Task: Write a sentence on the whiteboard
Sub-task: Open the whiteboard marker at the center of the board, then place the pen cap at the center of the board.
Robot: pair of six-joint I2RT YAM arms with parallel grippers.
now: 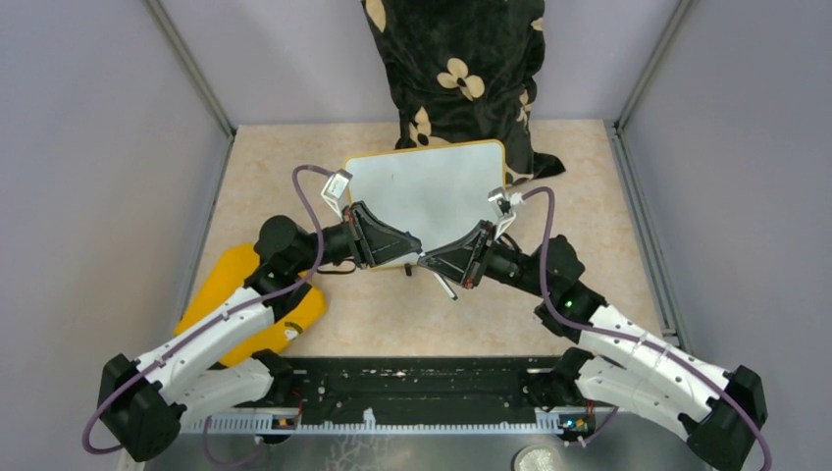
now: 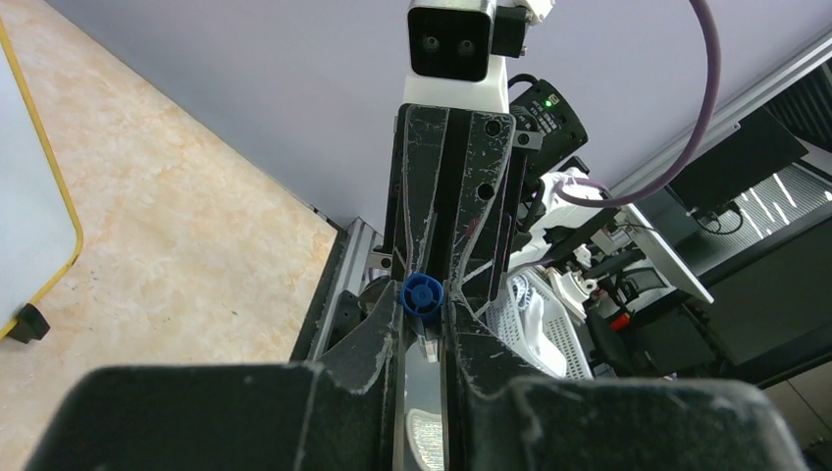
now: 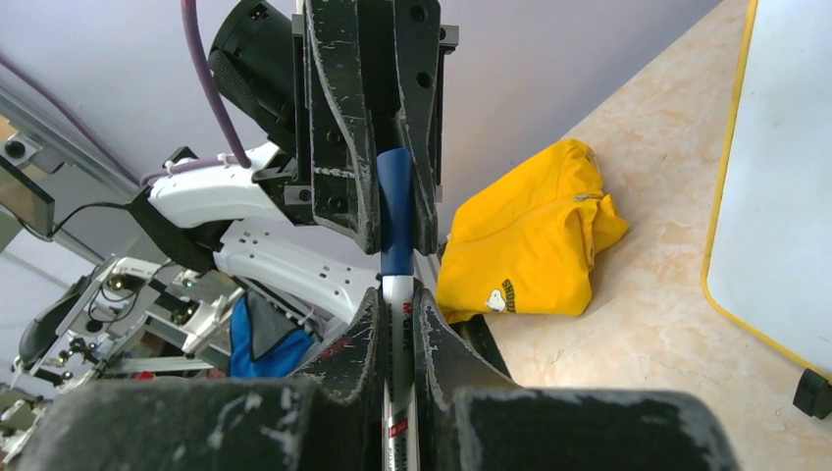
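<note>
The table by the yellow bag is clear below my left gripper, to its left in the top view. The gripper should pull the marker's cap that way, lower it and release it.
The whiteboard (image 1: 432,186) lies flat at mid-table, with a yellow-orange rim and a white face. No blue sentence shows on it. Its edge also shows in the left wrist view (image 2: 25,196) and the right wrist view (image 3: 785,177). Both grippers meet tip to tip over the board's near edge. My right gripper (image 1: 427,261) (image 3: 397,294) is shut on the white barrel of a marker (image 3: 398,334). My left gripper (image 1: 412,247) (image 2: 424,304) is shut on the marker's blue cap (image 2: 422,292) (image 3: 395,196).
A zipped yellow bag (image 1: 221,294) (image 3: 530,235) lies left of the board, under my left arm. A black flowered cloth (image 1: 456,69) hangs down the back wall behind the board. Grey walls close in both sides. A small black foot (image 2: 27,322) shows at the board's corner.
</note>
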